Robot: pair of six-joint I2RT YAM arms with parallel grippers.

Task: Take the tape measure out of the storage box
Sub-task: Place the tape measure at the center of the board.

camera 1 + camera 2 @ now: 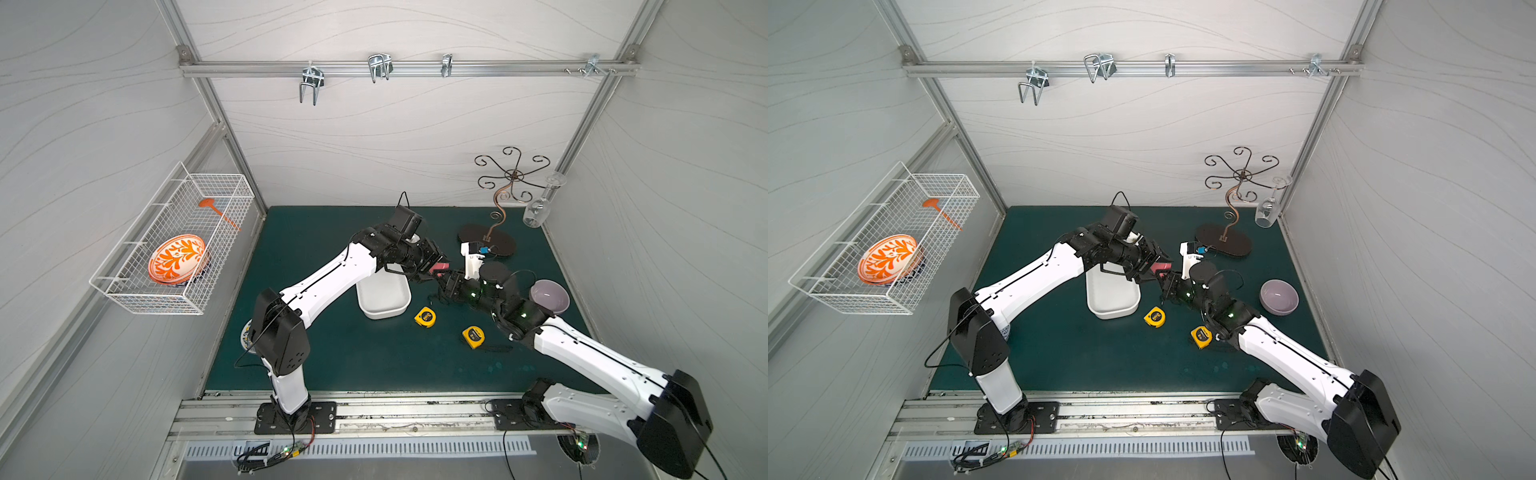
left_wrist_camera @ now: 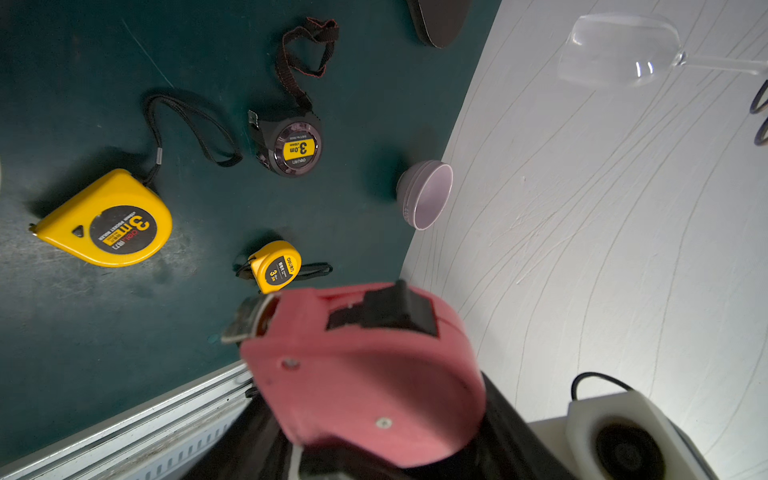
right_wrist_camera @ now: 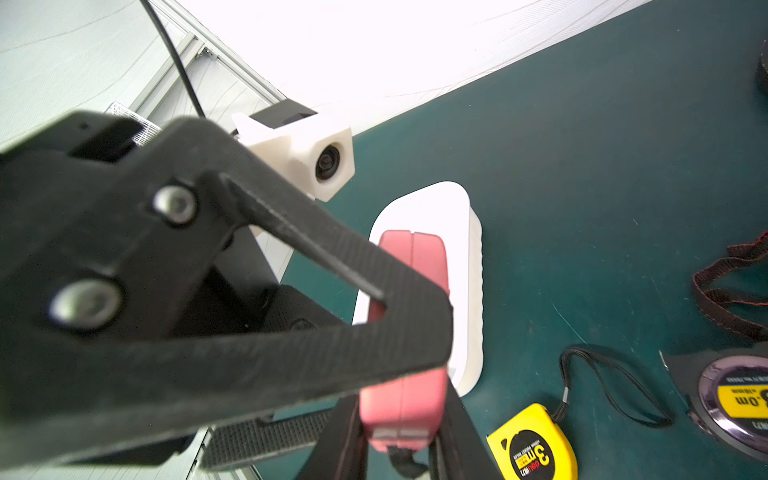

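Observation:
My right gripper holds the pink case [image 3: 405, 399] and will next move down and back to the bare mat beside the near yellow tape measure and release it there.
A pink tape measure [image 1: 439, 268] [image 1: 1162, 268] hangs in the air just right of the white storage box [image 1: 384, 299] [image 1: 1113, 297], held from both sides. My left gripper [image 1: 432, 262] is shut on its body [image 2: 365, 365]. In the right wrist view my right gripper [image 3: 399, 444] is shut on the pink case [image 3: 405, 399], with one black finger on each flat side. The left gripper's finger [image 3: 332, 266] crosses in front of it. The box [image 3: 469, 291] sits on the green mat behind and below; what I see of its inside is bare.
Two yellow tape measures [image 1: 425, 317] [image 1: 473, 336] lie on the mat right of the box, and a black round one [image 2: 297, 147] beyond them. A lilac bowl [image 1: 549, 296], a glass rack [image 1: 486, 245] with a wine glass [image 1: 540, 208], and a wall-mounted wire basket [image 1: 174, 245] surround the work area.

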